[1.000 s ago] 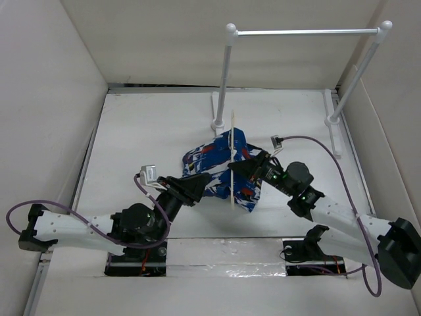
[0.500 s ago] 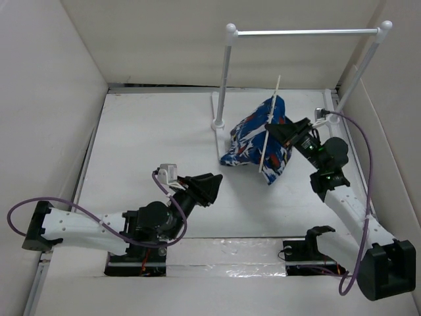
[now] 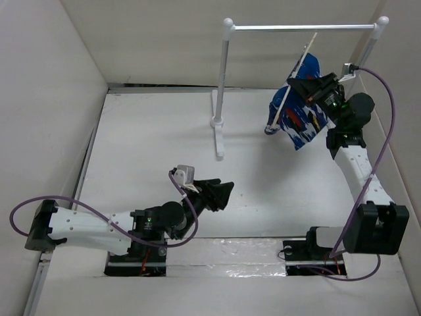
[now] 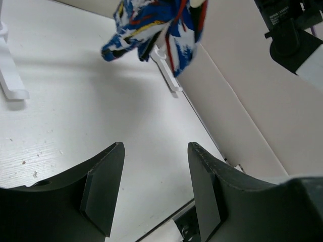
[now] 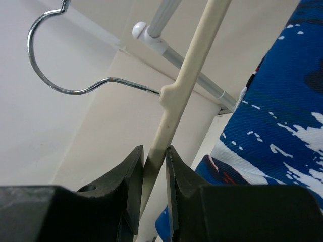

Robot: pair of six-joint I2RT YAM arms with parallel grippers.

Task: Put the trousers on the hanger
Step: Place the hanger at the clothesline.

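My right gripper next carries the hanger (image 3: 303,60) outward, settles its wire hook over the metal crossbar (image 3: 315,27) and releases, since the hook curls free, short of it.
The blue-printed trousers (image 3: 301,120) hang draped over the pale cream hanger (image 3: 303,60), high at the back right, just below the rail's crossbar. My right gripper (image 3: 308,84) is shut on the hanger's cream arm (image 5: 187,75). The wire hook (image 5: 48,48) curls up to the left and the trousers (image 5: 285,126) hang at the right. My left gripper (image 3: 227,191) stands open and empty low over the table near its front. In the left wrist view its jaws (image 4: 155,148) are wide apart, with the trousers (image 4: 151,22) far off above.
The white two-post rail stand has its metal crossbar (image 3: 302,27) across the back, its left post (image 3: 222,85) mid-table and its right post (image 3: 371,46) by the right wall. White walls enclose the table (image 3: 151,145) on three sides.
The right arm has lifted the hanger and trousers from mid-table up to the back right by the crossbar. The left gripper, already empty, stayed near the front and opened wider.
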